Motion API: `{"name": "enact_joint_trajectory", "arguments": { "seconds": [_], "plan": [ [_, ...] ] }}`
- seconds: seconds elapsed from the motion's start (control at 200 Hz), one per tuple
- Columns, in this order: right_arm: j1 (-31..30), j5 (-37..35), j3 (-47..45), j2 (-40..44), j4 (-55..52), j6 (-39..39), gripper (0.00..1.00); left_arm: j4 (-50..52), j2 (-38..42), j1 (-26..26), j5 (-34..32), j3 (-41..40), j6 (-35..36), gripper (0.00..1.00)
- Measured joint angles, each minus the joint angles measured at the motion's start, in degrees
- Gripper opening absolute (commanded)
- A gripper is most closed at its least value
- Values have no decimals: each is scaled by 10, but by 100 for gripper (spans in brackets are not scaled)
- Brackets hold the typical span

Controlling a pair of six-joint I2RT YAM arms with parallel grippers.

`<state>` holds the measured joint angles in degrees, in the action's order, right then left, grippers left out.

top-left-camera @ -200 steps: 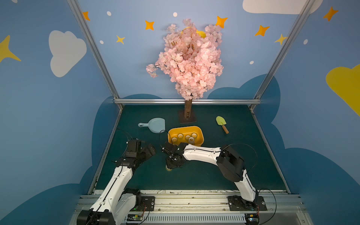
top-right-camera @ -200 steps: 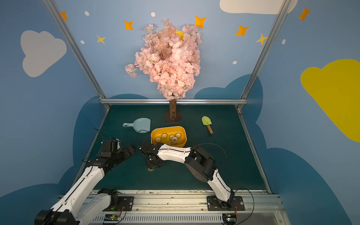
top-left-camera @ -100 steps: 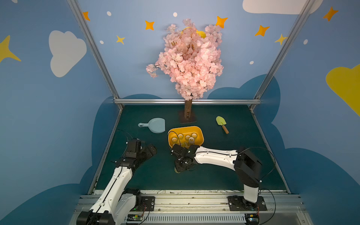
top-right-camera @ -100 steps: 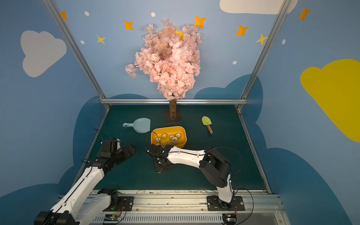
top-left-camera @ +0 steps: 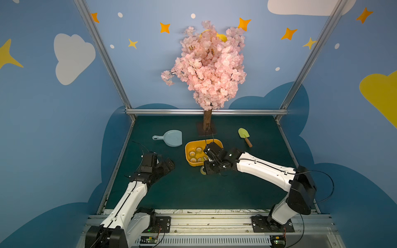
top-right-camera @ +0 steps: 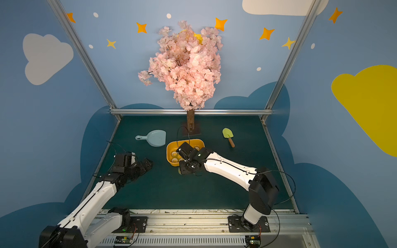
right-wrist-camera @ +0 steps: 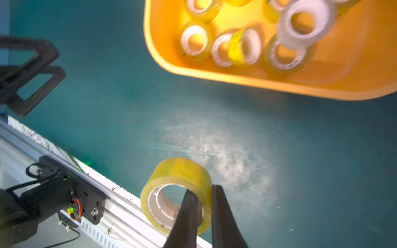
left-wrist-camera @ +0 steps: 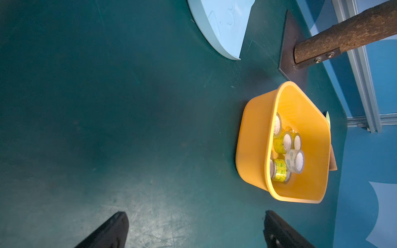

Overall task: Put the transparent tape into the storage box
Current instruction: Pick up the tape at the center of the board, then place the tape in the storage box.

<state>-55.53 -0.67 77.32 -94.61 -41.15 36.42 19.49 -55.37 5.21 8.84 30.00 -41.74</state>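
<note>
The roll in my right gripper hangs outside, so next I need to move it outward over the storage box's near rim, down into the box's far corner by the dustpan, and release it.
The storage box [top-left-camera: 186,152] is an orange-yellow tub on the green mat, seen in both top views [top-right-camera: 168,153] and in the left wrist view [left-wrist-camera: 253,139]. Several tape rolls [right-wrist-camera: 223,50] lie inside it. My right gripper [right-wrist-camera: 203,189] is shut on the transparent tape [right-wrist-camera: 176,171], a yellowish roll. One finger is inside its core and the other is outside its wall. In both top views the roll [top-left-camera: 202,170] hangs just in front of the box's near rim, mostly hidden under the right gripper [top-left-camera: 206,169]. My left gripper [left-wrist-camera: 194,213] is open and holds nothing, left of the box [top-left-camera: 164,165].
A pale blue dustpan [top-left-camera: 171,138] lies behind and left of the box. The pink tree's trunk and base plate [top-left-camera: 207,124] stand right behind the box. A green shovel [top-left-camera: 243,134] lies at the back right. The metal rail [right-wrist-camera: 120,206] runs along the front edge.
My right gripper has shut on the tape roll and carried it to the right and toward the box's near rim. The left arm has stayed put.
</note>
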Motion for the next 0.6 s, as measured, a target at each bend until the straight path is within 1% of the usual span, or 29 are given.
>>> {"name": "enact_joint_trajectory", "arguments": {
  "seconds": [0.13,0.255,0.451,0.601],
  "plan": [
    [48,23,54,-41,-3,-23,0,-2,7,2,2,-7,-1,100],
    [79,44,130,-117,-3,-42,0,-2,12,3,2,-7,-1,100],
    [91,67,240,-246,-1,-54,0,-2,18,5,4,-7,0,100],
    [98,81,289,-319,-1,-50,0,-2,19,5,4,-7,3,100]
  ]
}}
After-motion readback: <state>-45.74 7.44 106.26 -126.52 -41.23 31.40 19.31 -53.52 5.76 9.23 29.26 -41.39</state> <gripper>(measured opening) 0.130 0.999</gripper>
